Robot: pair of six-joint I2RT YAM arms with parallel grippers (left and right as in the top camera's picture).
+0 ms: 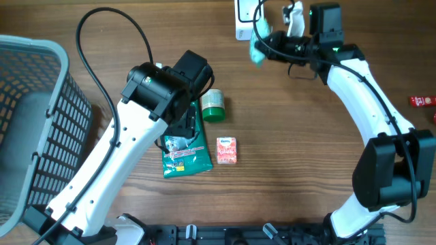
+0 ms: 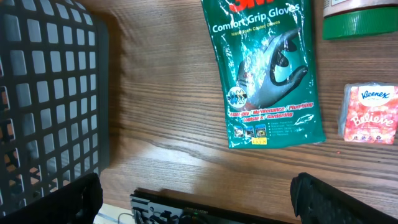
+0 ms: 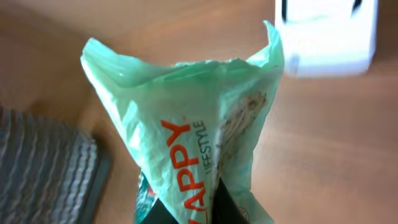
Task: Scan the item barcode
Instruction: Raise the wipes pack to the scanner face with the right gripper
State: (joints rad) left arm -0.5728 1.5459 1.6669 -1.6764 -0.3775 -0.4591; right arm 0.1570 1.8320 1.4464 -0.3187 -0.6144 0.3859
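Note:
My right gripper should bring the packet (image 1: 257, 47) over the white scanner next, since its barcode still has to be scanned before I release it by the small red item.
The item, a mint-green packet (image 1: 257, 47) with orange lettering, hangs at the back of the table with my right gripper (image 1: 267, 39) shut on it. In the right wrist view the packet (image 3: 186, 124) fills the middle, pinched at its lower end by the gripper (image 3: 211, 208), and a white scanner box (image 3: 326, 37) lies just beyond its top corner. From overhead the scanner (image 1: 244, 17) stands right next to the packet. No barcode shows on the packet. My left gripper (image 2: 199, 200) hangs open and holds nothing, above the table near a green glove pack (image 2: 267, 74).
A grey mesh basket (image 1: 34, 122) fills the left side. The glove pack (image 1: 185, 155), a pink tissue pack (image 1: 227, 150) and a green-lidded jar (image 1: 213, 105) lie mid-table. A small red item (image 1: 424, 101) sits at the right edge.

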